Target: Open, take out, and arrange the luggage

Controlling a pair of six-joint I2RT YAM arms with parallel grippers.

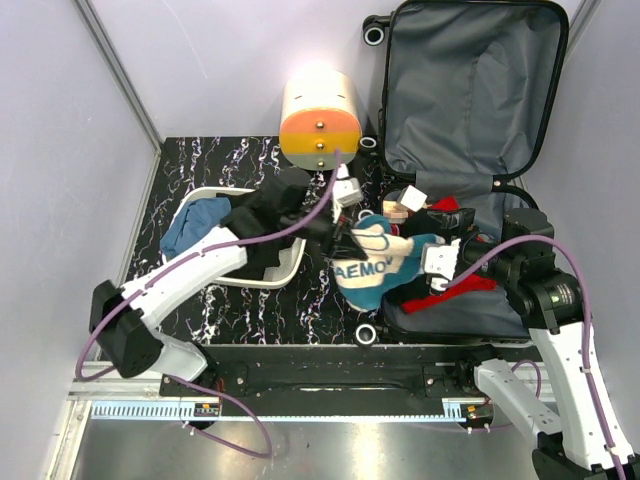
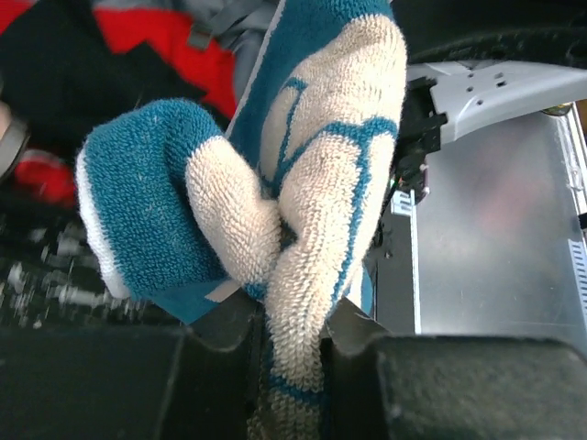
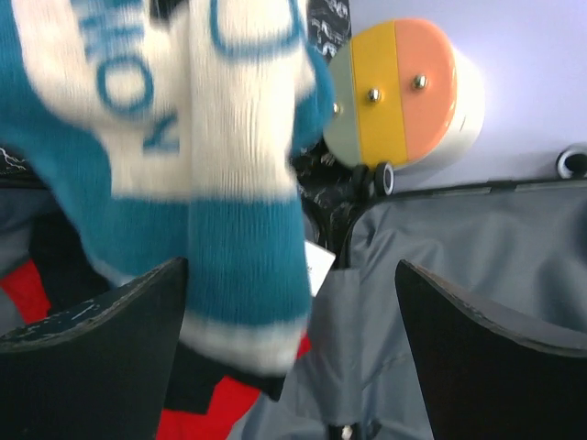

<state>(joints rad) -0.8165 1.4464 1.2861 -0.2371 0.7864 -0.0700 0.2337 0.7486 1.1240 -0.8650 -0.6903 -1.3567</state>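
Note:
Next, my left gripper swings away from the suitcase over the white tray, then lowers the cloth onto the black garment, since clothes already lie there.
The luggage (image 1: 470,90) lies open at the right, its grey-lined lid upright, with red and black clothes (image 1: 470,285) in the lower half. A teal-and-cream knitted cloth with lettering (image 1: 375,268) hangs above the suitcase's near-left corner. My left gripper (image 1: 350,235) is shut on it; in the left wrist view the jaws (image 2: 293,321) pinch a cream fold of the cloth (image 2: 321,137). My right gripper (image 1: 425,262) stands open beside it. In the right wrist view its fingers (image 3: 292,268) are wide apart, with the cloth (image 3: 229,183) hanging by the left finger over the grey lining (image 3: 477,257).
A white tray (image 1: 290,270) with blue and black garments sits left of the suitcase, under my left arm. A cream-and-orange cylindrical box (image 1: 320,120) stands behind it, also in the right wrist view (image 3: 404,92). The black marbled tabletop (image 1: 300,310) shows between the tray and the suitcase.

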